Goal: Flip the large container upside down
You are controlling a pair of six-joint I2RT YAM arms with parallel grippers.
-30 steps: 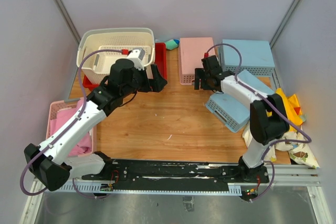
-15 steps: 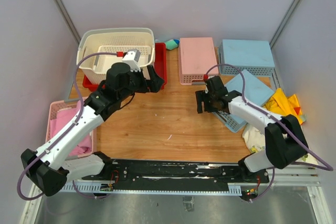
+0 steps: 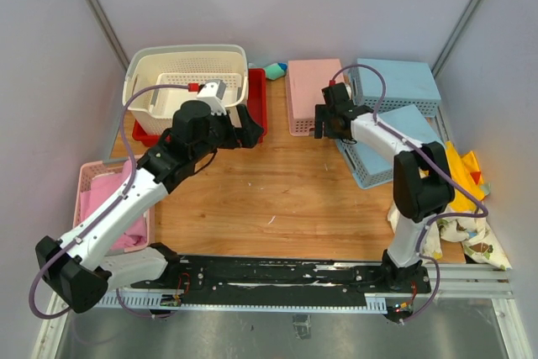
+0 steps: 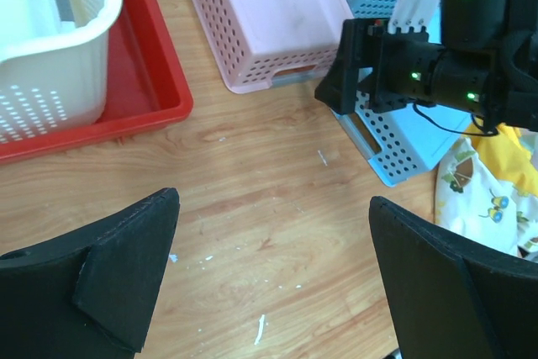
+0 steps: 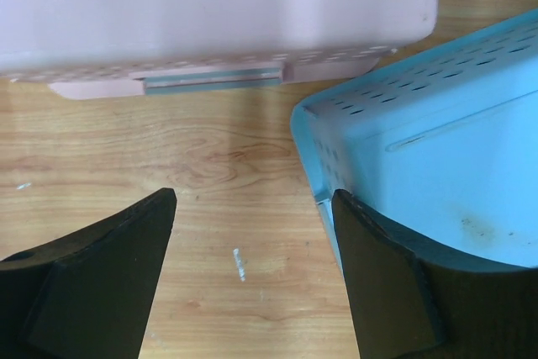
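Note:
My left gripper moves outward and down onto the smaller white basket's grey end handle [image 3: 240, 88] next, since that lies outward and below it, inside the large container [image 3: 187, 65].
The large container [image 3: 187, 65] is a deep cream perforated basket at the back left. It stands upright with its mouth up, on a red tray [image 3: 258, 90], and holds a smaller white basket [image 3: 181, 94]. Its wall also shows in the left wrist view [image 4: 50, 48]. My left gripper [image 3: 250, 128] is open and empty, over bare wood just in front of the tray's right end [image 4: 273, 279]. My right gripper [image 3: 324, 126] is open and empty above the wood [image 5: 252, 279], between the pink basket [image 5: 210, 6] and a tilted blue basket [image 5: 420, 149].
An upside-down pink basket [image 3: 313, 94] and a blue one [image 3: 395, 86] stand at the back. The tilted blue basket [image 3: 391, 153] lies right of centre. A pink basket with cloth [image 3: 109, 199] sits at the left, and cloths [image 3: 458, 199] lie at the right.
My right gripper swung toward the near side of the table, then back up beside the pink basket's front edge. The left gripper shifted slightly toward the tray. Both stay open.

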